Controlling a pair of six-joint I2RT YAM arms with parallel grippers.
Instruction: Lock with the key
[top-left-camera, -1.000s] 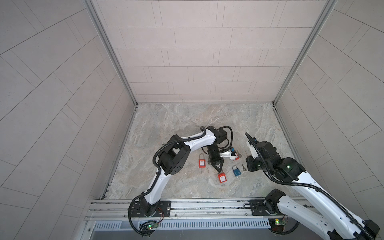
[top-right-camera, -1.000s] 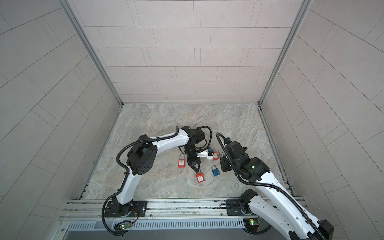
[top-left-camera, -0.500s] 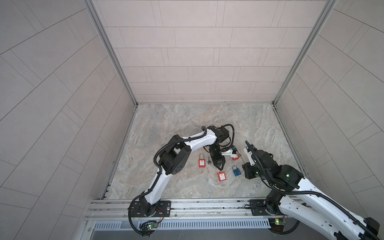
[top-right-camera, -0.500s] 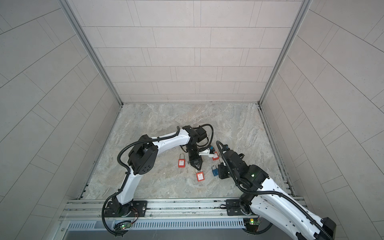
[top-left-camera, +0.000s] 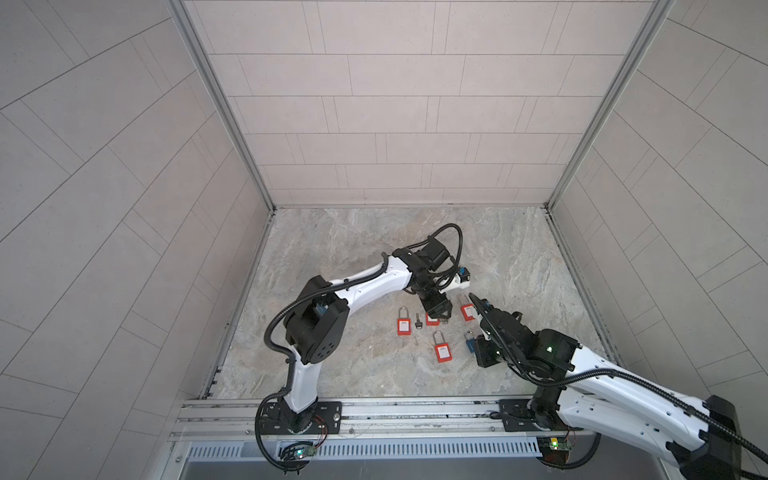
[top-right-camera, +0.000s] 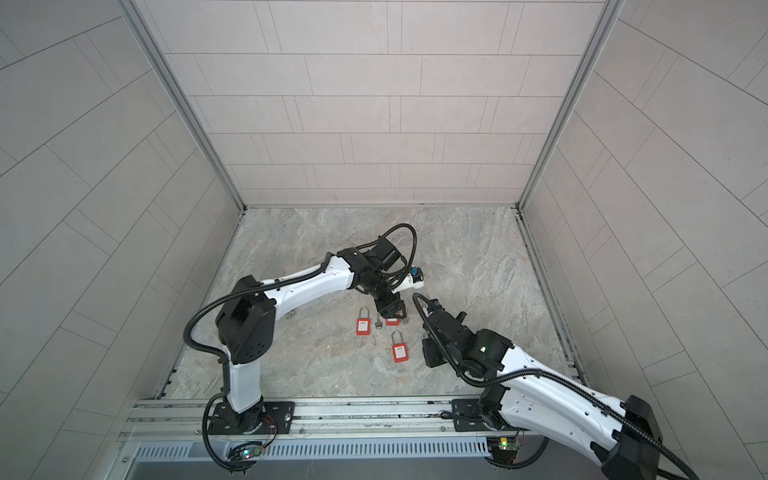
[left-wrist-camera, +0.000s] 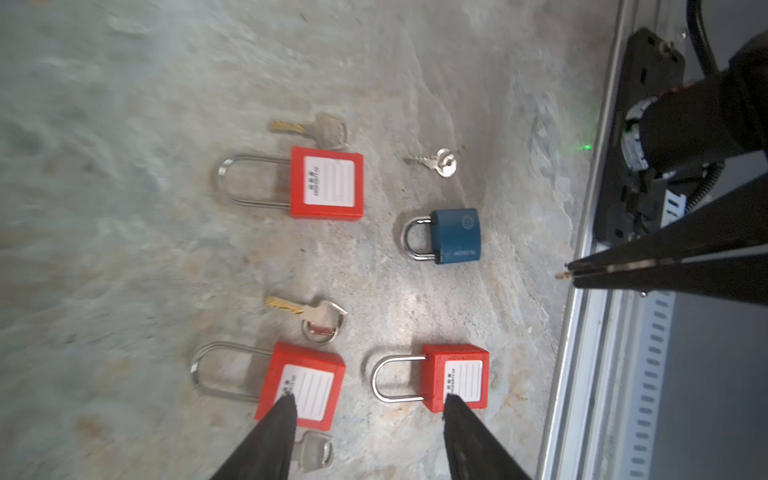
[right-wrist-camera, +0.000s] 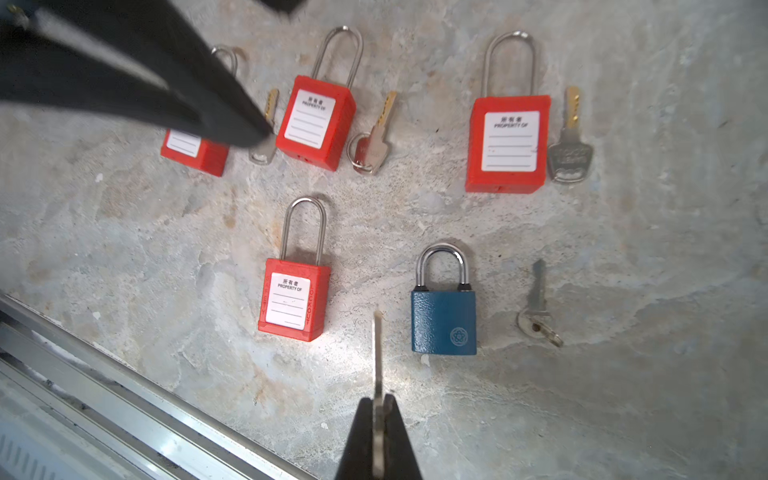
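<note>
My right gripper will next go down to the floor (top-left-camera: 454, 350) (right-wrist-camera: 357, 310) between the near red padlock and the blue one to release the silver key, as that red padlock lacks a key beside it.
My right gripper (right-wrist-camera: 378, 405) is shut on a silver key (right-wrist-camera: 377, 353), whose blade sticks out past the fingertips. It hangs above the floor between a red padlock (right-wrist-camera: 295, 299) and a blue padlock (right-wrist-camera: 444, 322). In both top views this gripper (top-left-camera: 473, 297) (top-right-camera: 415, 296) points toward the group of locks. My left gripper (left-wrist-camera: 369, 407) is open and holds nothing. It hovers over two red padlocks (left-wrist-camera: 301, 384) (left-wrist-camera: 455, 376). In a top view it (top-left-camera: 438, 309) covers part of one red lock.
Two more red padlocks (right-wrist-camera: 507, 143) (right-wrist-camera: 316, 124) lie further out, each with a key (right-wrist-camera: 569, 153) (right-wrist-camera: 374, 145) beside it. A small key (right-wrist-camera: 536, 320) lies beside the blue padlock. The metal rail (right-wrist-camera: 124, 386) runs along the near edge of the stone floor.
My left gripper has opened and drawn back from the near red padlock toward the far side. My right gripper, still holding the key, has come down and left toward the locks.
</note>
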